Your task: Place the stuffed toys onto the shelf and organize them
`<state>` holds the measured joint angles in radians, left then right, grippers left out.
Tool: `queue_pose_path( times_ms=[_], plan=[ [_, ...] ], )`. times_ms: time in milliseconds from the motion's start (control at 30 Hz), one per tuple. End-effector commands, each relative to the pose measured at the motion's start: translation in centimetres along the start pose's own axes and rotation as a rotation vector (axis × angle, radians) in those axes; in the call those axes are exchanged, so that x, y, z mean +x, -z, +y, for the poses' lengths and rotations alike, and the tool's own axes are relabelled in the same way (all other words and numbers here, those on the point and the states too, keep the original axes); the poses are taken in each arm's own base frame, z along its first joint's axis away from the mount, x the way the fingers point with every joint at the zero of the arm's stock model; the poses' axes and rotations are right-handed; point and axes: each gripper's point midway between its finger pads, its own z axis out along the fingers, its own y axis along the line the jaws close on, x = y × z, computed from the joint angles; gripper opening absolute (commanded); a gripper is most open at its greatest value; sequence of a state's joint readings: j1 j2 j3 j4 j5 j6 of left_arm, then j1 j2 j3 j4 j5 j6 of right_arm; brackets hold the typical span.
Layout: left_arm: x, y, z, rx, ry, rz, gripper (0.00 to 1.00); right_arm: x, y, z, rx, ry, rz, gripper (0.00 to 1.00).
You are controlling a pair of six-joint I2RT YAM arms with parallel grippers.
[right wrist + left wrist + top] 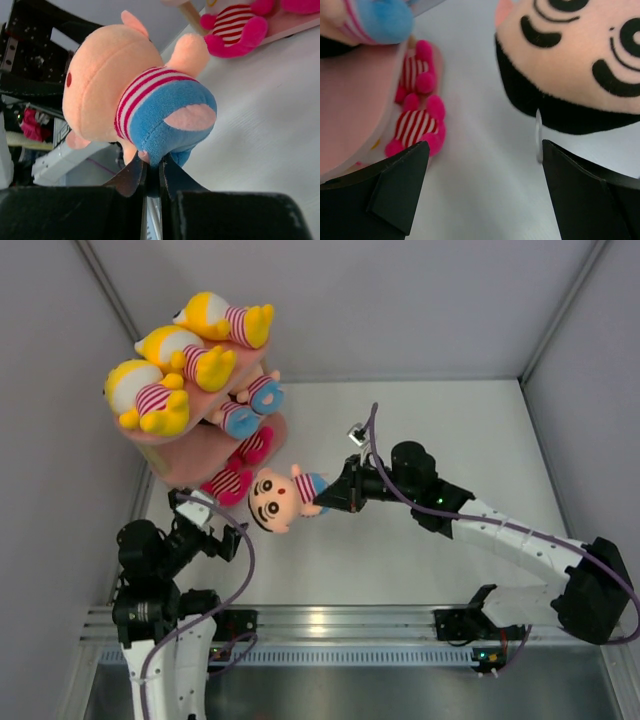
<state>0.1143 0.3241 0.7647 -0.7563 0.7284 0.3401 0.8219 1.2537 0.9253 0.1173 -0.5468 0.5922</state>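
Observation:
I should next move my right gripper outward and toward the shelf to bring the toy onto the gap, because the middle board's near end is bare beside the blue-bottomed toys.
A pink-faced stuffed toy with a striped shirt and blue bottom hangs well above the table, right of the pink shelf. My right gripper is shut on its blue bottom, with the jaws pinching the fabric. The toy's black-haired head fills the upper right of the left wrist view. My left gripper stands open just left of that head, nothing between its fingers. On the shelf, three yellow toys lie on top, two blue-bottomed ones in the middle, and two magenta ones lowest.
The magenta toys lie on the lowest board, close in front of the left fingers. Grey walls enclose the white table at the back and both sides. A metal rail runs along the near edge.

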Motion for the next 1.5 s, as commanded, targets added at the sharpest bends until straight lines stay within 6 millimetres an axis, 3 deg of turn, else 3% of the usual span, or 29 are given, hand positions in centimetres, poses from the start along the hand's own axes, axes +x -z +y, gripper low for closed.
queue_pose_path(
  times_ms=[0, 67, 200, 367, 467, 500, 533, 600, 633, 700, 767, 900, 967, 1000, 1067, 1267, 1467],
  plan=[
    [-3.2, 3.7, 4.9, -0.391, 0.032, -0.065, 0.99, -5.6, 1.2, 2.9, 0.014, -0.006, -0.271, 0.00],
    [-4.0, 4.7, 5.2, -0.439, 0.028, -0.096, 0.99, -6.6, 1.3, 2.8, 0.079, -0.009, -0.344, 0.00],
    [-6.0, 8.1, 7.7, -0.664, 0.016, -0.135, 0.99, -8.0, 1.2, 4.0, 0.113, -0.045, -0.455, 0.00],
    [-5.5, 12.7, 11.6, -0.984, -0.068, -0.070, 0.99, -9.5, -0.3, 4.6, 0.112, -0.128, -0.556, 0.00],
    [-4.6, 14.8, 12.7, -1.123, -0.067, -0.031, 0.99, -10.4, -2.3, 6.0, 0.102, -0.147, -0.593, 0.00],
    [-4.4, 15.3, 12.8, -1.146, -0.067, -0.033, 0.99, -9.3, -4.0, 6.0, 0.113, -0.151, -0.566, 0.00],
    [-4.5, 16.1, 13.0, -1.194, -0.065, -0.048, 0.99, -10.6, -4.5, 7.0, 0.105, -0.153, -0.598, 0.00],
    [-5.0, 17.1, 13.0, -1.236, -0.079, -0.077, 0.99, -9.6, -7.0, 6.9, 0.121, -0.170, -0.572, 0.00],
    [-5.2, 17.3, 13.2, -1.253, -0.088, -0.085, 0.99, -10.6, -7.5, 7.5, 0.118, -0.177, -0.595, 0.00],
    [-6.0, 18.2, 13.4, -1.288, -0.134, -0.085, 0.99, -9.5, -10.2, 6.6, 0.146, -0.199, -0.565, 0.00],
    [-6.4, 18.9, 13.5, -1.316, -0.167, -0.074, 0.99, -10.3, -11.5, 6.9, 0.147, -0.216, -0.567, 0.00],
    [-6.8, 19.1, 13.2, -1.314, -0.176, -0.094, 0.99, -10.0, -15.0, 5.9, 0.172, -0.242, -0.537, 0.00],
    [-6.8, 18.9, 13.2, -1.306, -0.174, -0.099, 0.99, -8.9, -16.5, 4.2, 0.224, -0.239, -0.514, 0.00],
    [-6.8, 18.8, 13.2, -1.300, -0.176, -0.100, 0.99, -9.6, -16.8, 4.4, 0.230, -0.237, -0.531, 0.00],
    [-6.5, 18.6, 13.2, -1.294, -0.175, -0.097, 0.99, -8.7, -18.3, 2.9, 0.271, -0.230, -0.509, 0.00],
    [-6.5, 18.7, 13.2, -1.299, -0.191, -0.098, 0.99, -7.5, -21.0, 1.4, 0.304, -0.248, -0.476, 0.00],
    [-6.5, 18.3, 13.0, -1.273, -0.187, -0.117, 0.99, -9.6, -22.4, 0.7, 0.329, -0.232, -0.560, 0.00]
  ],
)
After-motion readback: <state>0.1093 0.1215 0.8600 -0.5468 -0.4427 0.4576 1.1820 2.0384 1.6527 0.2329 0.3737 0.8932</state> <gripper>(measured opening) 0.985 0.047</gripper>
